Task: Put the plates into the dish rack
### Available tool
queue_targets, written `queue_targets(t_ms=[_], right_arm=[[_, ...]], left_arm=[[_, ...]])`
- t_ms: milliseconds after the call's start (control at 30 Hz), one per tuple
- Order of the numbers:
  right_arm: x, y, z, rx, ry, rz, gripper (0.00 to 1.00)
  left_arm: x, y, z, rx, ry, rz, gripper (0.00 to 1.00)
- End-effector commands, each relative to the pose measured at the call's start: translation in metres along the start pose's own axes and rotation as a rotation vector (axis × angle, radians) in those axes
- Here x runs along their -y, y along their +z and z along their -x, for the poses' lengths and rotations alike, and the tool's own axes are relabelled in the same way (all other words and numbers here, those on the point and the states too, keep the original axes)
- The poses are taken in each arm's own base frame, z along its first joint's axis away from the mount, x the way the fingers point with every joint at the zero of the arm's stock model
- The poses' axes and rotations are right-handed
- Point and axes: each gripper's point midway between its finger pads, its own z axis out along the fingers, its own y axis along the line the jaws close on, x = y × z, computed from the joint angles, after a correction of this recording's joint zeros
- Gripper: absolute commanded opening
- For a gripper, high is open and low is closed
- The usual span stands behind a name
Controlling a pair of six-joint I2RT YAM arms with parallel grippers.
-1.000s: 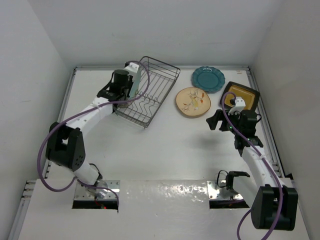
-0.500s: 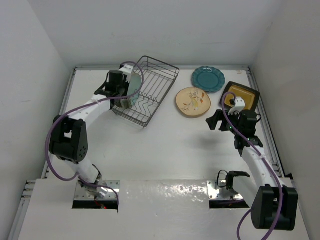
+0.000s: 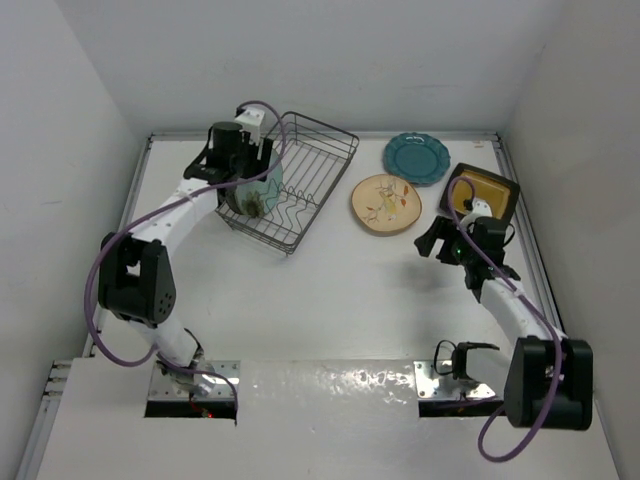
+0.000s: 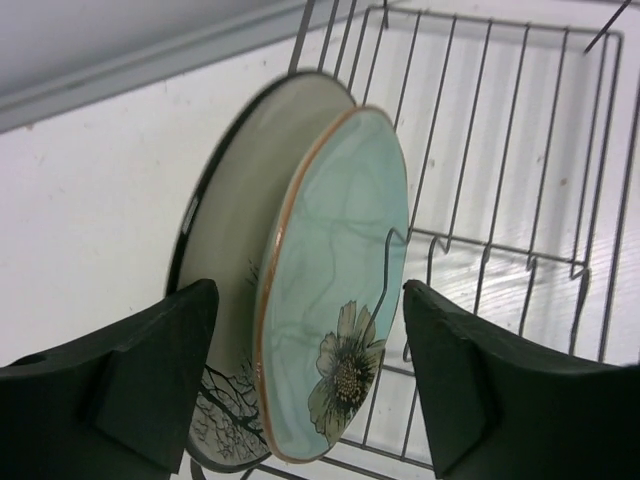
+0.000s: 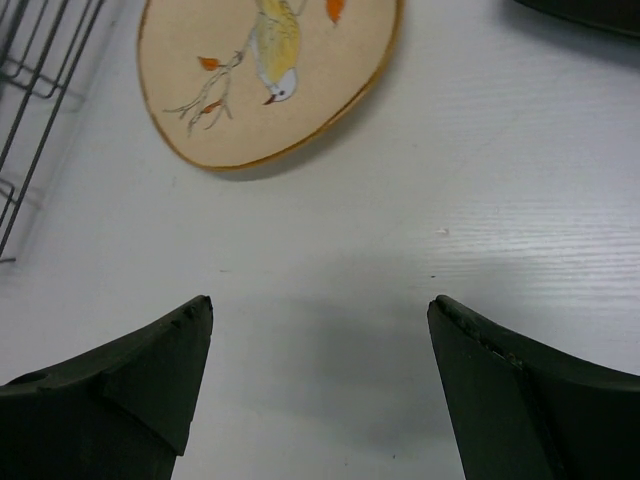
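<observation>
I will next move my right gripper outward and down onto the cream floral plate's rim on the side facing the amber plate.
The dish rack stands at the back left. Two plates stand on edge in its left end: a pale aqua plate with a flower, and a grey dark-rimmed plate just behind it. In the left wrist view the aqua plate leans against a rack wire. My left gripper is open, its fingers apart on either side of both plates. The cream floral plate, the scalloped teal plate and the square amber plate lie flat on the table. My right gripper hangs open over bare table, just short of the cream plate.
White walls close in the table at the back and on both sides. The rack's right half holds nothing. The rack's wires show at the left edge of the right wrist view, and the amber plate's dark rim at its top right.
My left gripper carried the aqua plate down into the rack beside the grey one and opened, letting it go. The right arm shifted only slightly.
</observation>
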Motion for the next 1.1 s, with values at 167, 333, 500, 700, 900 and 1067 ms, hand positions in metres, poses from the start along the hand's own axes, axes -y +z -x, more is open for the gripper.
queue_targets(t_ms=[167, 333, 500, 700, 900, 1067], right_arm=[[0.029, 0.053, 0.043, 0.107, 0.257, -0.154, 0.83], [0.027, 0.094, 0.054, 0.091, 0.328, -0.097, 0.79], [0.037, 0.133, 0.033, -0.005, 0.389, -0.095, 0.73], [0.042, 0.163, 0.023, -0.059, 0.451, -0.087, 0.68], [0.042, 0.175, 0.012, -0.095, 0.493, -0.069, 0.55], [0.045, 0.173, -0.004, -0.141, 0.499, -0.091, 0.26]], left_arm=[[-0.001, -0.048, 0.084, 0.151, 0.007, -0.059, 0.74], [0.009, -0.075, 0.099, 0.178, 0.032, -0.116, 0.74], [0.019, -0.103, 0.105, 0.220, 0.100, -0.178, 0.74], [0.018, -0.107, 0.101, 0.184, 0.125, -0.184, 0.74], [0.027, -0.104, 0.107, 0.184, 0.096, -0.228, 0.74], [0.033, -0.108, 0.112, 0.192, 0.096, -0.267, 0.74]])
